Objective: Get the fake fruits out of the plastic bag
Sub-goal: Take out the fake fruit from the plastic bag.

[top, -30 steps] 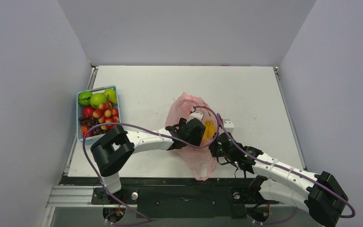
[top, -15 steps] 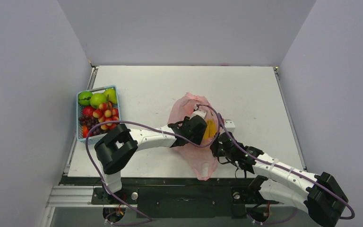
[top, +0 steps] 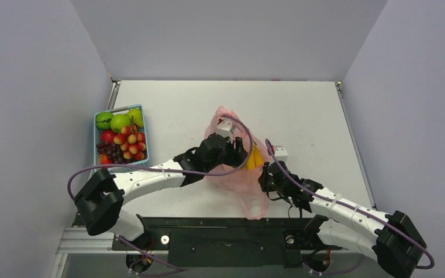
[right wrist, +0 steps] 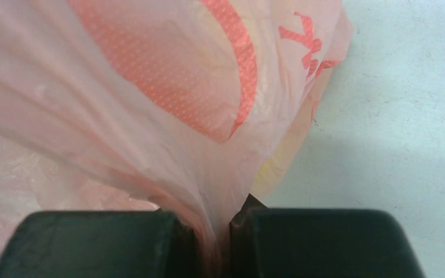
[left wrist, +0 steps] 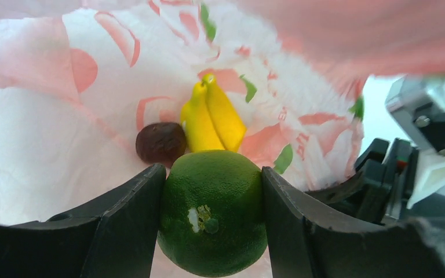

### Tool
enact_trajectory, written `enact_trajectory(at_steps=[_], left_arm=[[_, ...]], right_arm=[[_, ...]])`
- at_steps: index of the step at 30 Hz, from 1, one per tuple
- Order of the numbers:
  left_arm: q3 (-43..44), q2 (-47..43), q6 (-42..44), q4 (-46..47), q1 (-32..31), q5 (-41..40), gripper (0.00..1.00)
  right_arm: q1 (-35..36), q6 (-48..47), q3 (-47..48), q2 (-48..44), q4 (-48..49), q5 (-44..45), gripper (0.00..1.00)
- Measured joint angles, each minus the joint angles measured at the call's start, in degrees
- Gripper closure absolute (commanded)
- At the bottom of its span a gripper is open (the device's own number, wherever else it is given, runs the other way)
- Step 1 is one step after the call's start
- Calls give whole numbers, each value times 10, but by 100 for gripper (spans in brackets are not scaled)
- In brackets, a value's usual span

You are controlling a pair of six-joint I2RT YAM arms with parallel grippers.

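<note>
I should rise from the bag (top: 234, 176), lower my left gripper over the red fruit in the basket and let go, because the basket of fruits is to the left of my left gripper in the top view.
My left gripper (left wrist: 211, 172) is above the open pink plastic bag (left wrist: 46, 133), shut on a round green fake fruit (left wrist: 211, 211) with a pitted skin that fills the gap between its black fingers (left wrist: 121, 226). Deeper in the bag lie a bunch of yellow bananas (left wrist: 211, 119) and a small dark brown fruit (left wrist: 161, 143). From above, the left gripper (top: 240, 153) is lifted up over the bag (top: 234, 176) beside the bananas (top: 256, 157). My right gripper (right wrist: 213, 223) is shut on a gathered fold of the bag (right wrist: 168, 104) at its near right side (top: 265, 174).
A light-blue basket (top: 96, 152) at the table's left edge holds green apples (top: 120, 121), a red-yellow cluster (top: 131, 142) and dark grapes. White tabletop (right wrist: 400, 116) lies right of the bag. The right arm's wrist (left wrist: 423, 145) sits close beside the bag's mouth.
The left jaws closed onto the green fruit. The left wrist drew back to the left and its elbow swung down and left. The bag shifted with it. The right gripper stayed put.
</note>
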Motion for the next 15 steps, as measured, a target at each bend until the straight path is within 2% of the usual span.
enact_trajectory(at_steps=[3,5,12,15], left_arm=[[-14,-17,-12,28,18,28,72],[-21,-20,-27,49,34,82,74],[-96,-33,-166,234,92,411,76],[-131,-92,-188,234,92,508,76]], right_arm=[[-1,-4,0,0,0,0,100],[-2,-5,0,0,-1,2,100],[-22,-11,1,-12,-5,20,100],[-35,-18,2,-13,-7,22,100]])
